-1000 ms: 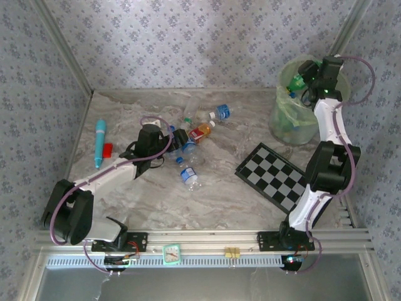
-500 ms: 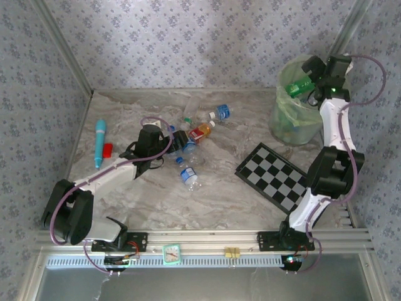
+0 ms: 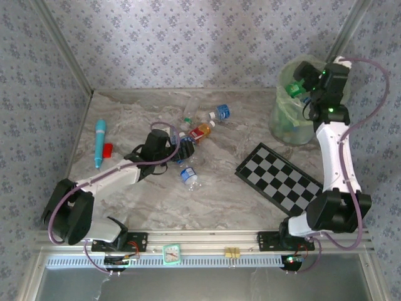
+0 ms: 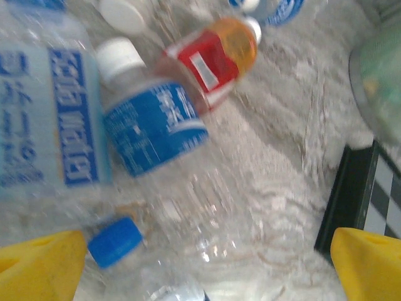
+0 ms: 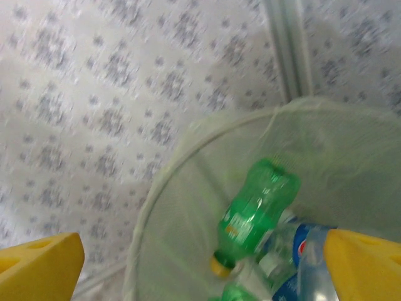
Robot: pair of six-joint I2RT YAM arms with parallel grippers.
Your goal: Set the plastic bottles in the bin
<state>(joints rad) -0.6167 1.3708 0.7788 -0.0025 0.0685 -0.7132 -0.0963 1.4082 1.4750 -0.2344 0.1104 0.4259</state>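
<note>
The blue-capped bottle is at the cluster's near edge, so my left gripper will move back and lower, turning, across the bottle's blue label point(image 3: 188, 175).
Several plastic bottles lie in a cluster at the table's middle: a red-orange labelled one point(image 3: 200, 132) point(image 4: 216, 59), a blue-capped one point(image 3: 220, 113) and a clear one point(image 3: 190, 177). My left gripper point(image 3: 183, 150) point(image 4: 207, 269) is open low over this cluster. A clear bottle with a blue cap point(image 4: 114, 241) lies between its yellow fingertips point(image 4: 37, 266). My right gripper point(image 3: 298, 83) point(image 5: 207, 269) hangs open over the pale-green bin point(image 3: 282, 122) point(image 5: 188, 141). A green bottle point(image 5: 257, 210) is free of the fingers, inside the bin on top of other bottles.
A black-and-white checkerboard point(image 3: 279, 177) point(image 4: 369, 200) lies to the right of the bottle cluster, in front of the bin. A turquoise pen-like tube point(image 3: 99, 143) and a small red object point(image 3: 108, 149) rest at the left. Patterned walls close in the back and sides.
The right gripper opened over the bin and the green bottle left its jaws and dropped inside. The left gripper slid right, deeper into the bottle cluster.
</note>
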